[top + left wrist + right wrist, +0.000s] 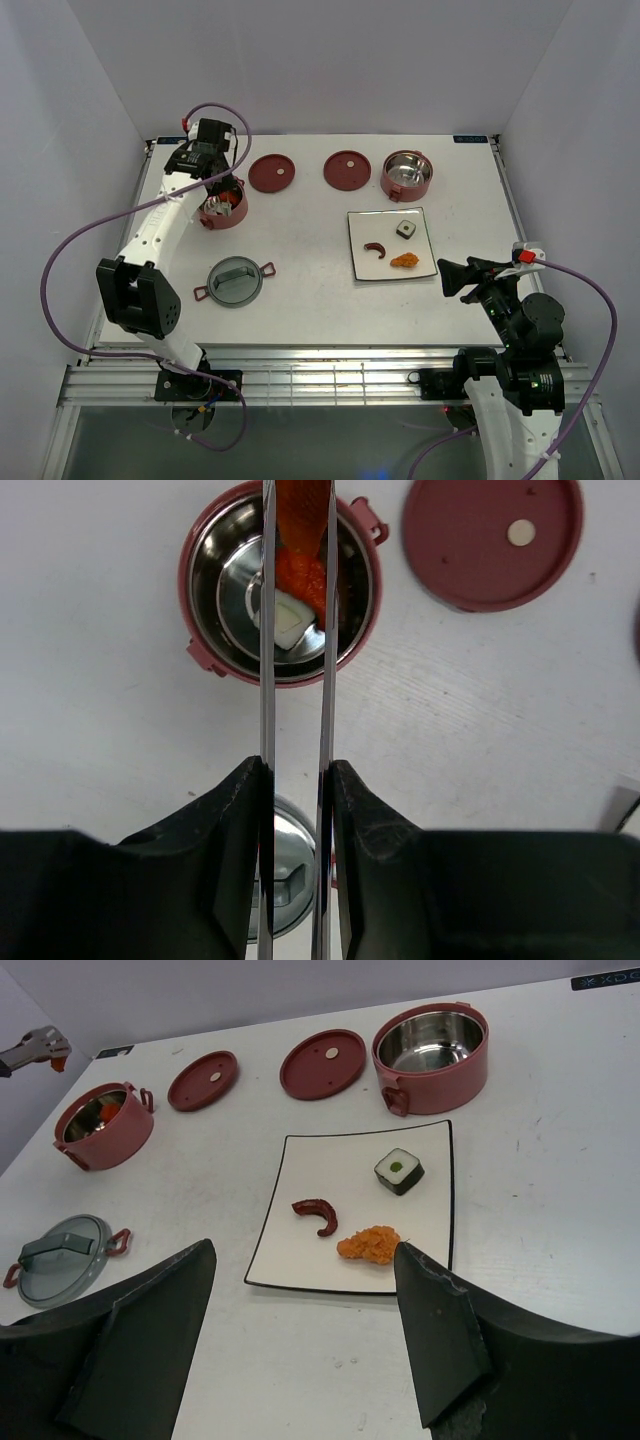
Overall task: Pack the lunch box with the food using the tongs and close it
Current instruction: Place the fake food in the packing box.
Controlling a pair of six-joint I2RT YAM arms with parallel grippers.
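Note:
I should next lower the tong tips into the bowl by the pale piece (pixel 223 206) (pixel 281 598) with my left gripper, then open it.
My left gripper (pixel 297 770) is shut on the silver tongs (pixel 267 660), whose arms reach out over the left dusty-red bowl (pixel 190 600) of the lunch box. An orange slice (pixel 300 515) is pinched between the tong tips. An orange-red piece (pixel 305 580) and a pale piece (pixel 285 620) lie inside that bowl. On the white plate (pixel 365 265) lie a dark-red sausage (pixel 376 248), an orange nugget (pixel 405 261) and a dark cube with a pale centre (pixel 406 230). My right gripper (pixel 305 1260) hangs open and holds nothing, near the plate's front right corner.
A second bowl (pixel 406 175) stands empty at the back right. Two dark-red disc lids (pixel 272 172) (pixel 347 169) lie flat at the back. The grey top cover (pixel 234 281) with red clasps rests front left, just right of my left arm.

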